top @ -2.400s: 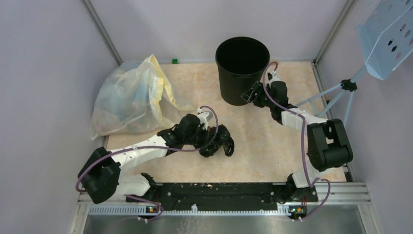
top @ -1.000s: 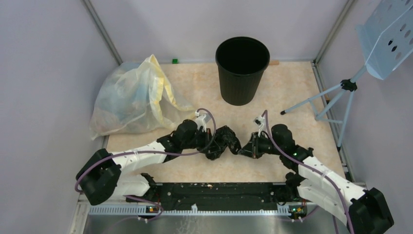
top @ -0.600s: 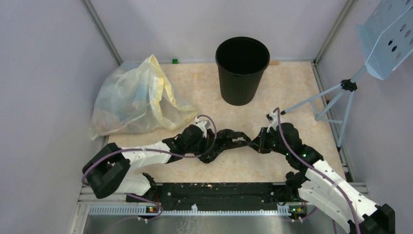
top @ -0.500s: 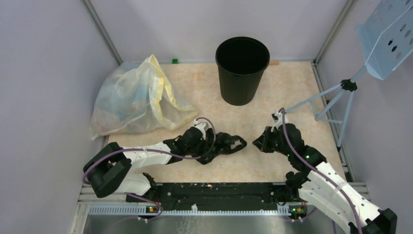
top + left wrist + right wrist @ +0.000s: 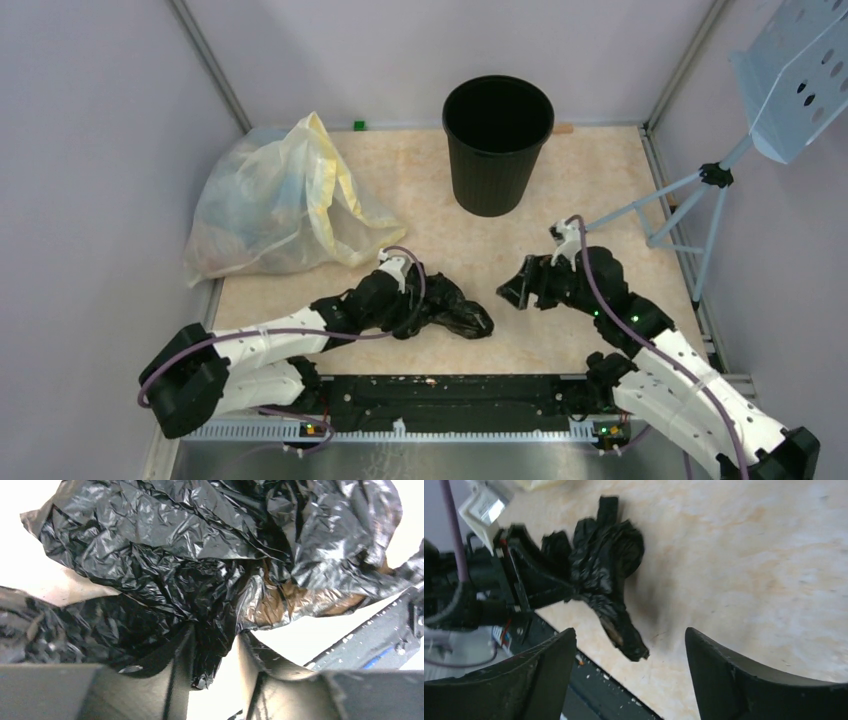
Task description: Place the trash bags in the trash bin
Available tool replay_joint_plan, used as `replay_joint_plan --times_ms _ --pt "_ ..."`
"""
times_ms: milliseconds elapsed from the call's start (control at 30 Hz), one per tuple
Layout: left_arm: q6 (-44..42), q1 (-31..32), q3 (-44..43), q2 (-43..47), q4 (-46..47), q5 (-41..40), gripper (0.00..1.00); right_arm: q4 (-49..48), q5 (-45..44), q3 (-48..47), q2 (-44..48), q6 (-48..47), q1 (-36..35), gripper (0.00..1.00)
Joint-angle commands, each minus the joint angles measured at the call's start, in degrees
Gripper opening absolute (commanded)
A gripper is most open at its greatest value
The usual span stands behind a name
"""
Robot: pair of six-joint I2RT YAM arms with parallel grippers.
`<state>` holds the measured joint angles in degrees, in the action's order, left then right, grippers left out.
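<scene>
My right gripper needs to lower and move toward the bag, bringing its fingers around the bag's loose end beyond my left gripper's hold.
The crinkly black trash bag (image 5: 455, 313) lies crumpled on the beige floor near the front rail. My left gripper (image 5: 418, 304) is shut on its left part. In the left wrist view the bag (image 5: 200, 555) fills the frame and a fold sits pinched between the jaws of the left gripper (image 5: 216, 632). My right gripper (image 5: 512, 290) is open and empty, just right of the bag and apart from it. In the right wrist view the bag (image 5: 604, 562) lies ahead of the open right gripper (image 5: 630, 632). The ribbed black trash bin (image 5: 497, 150) stands upright at the back.
A big translucent pale-yellow bag (image 5: 270, 200) with stuff inside lies at the back left. A tripod (image 5: 680, 195) holding a blue perforated plate (image 5: 795, 75) stands at the right. The black base rail (image 5: 450, 393) runs along the near edge. Walls close in on three sides.
The right gripper had pulled one end of the bag out to the right, then let go and opened. The left arm drew back toward the near left, and the bag fell into a heap.
</scene>
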<state>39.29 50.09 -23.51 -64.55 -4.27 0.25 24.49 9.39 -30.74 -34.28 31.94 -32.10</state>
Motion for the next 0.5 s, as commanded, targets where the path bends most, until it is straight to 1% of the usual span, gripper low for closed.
replay_joint_plan --times_ms 0,33,67,133,200,267,333,467 --pt "-1.3 0.3 -1.8 5.3 -2.4 2.3 0.45 -7.5 14.1 0.8 -6.5 -4.4 -4.2 0.83" --pt "-1.4 0.3 -2.6 6.7 -3.8 2.4 0.51 -8.3 13.0 0.9 -7.9 -4.6 -6.5 0.84" --pt "-1.6 0.3 -3.5 8.1 -5.1 2.3 0.59 -9.3 11.6 0.9 -9.5 -4.9 -8.9 0.84" --pt "-1.9 0.3 -5.4 10.8 -8.5 2.0 0.71 -10.3 8.0 0.2 -13.1 -6.0 -13.2 0.85" --pt "-2.2 0.2 -8.1 12.5 -12.2 0.4 0.73 -10.1 3.1 -0.7 -17.0 -7.1 -15.6 0.81" --pt "-1.6 0.2 -10.2 13.4 -16.5 -3.2 0.74 -10.7 0.6 -0.8 -20.0 -7.6 -16.0 0.73" --pt "1.5 0.2 -11.6 14.0 -20.9 -7.0 0.77 -12.8 -0.2 -0.3 -21.8 -8.3 -16.1 0.66" --pt "6.3 0.1 -9.4 16.4 -22.9 -11.1 0.78 -18.3 2.0 1.4 -24.2 -9.0 -16.3 0.61"
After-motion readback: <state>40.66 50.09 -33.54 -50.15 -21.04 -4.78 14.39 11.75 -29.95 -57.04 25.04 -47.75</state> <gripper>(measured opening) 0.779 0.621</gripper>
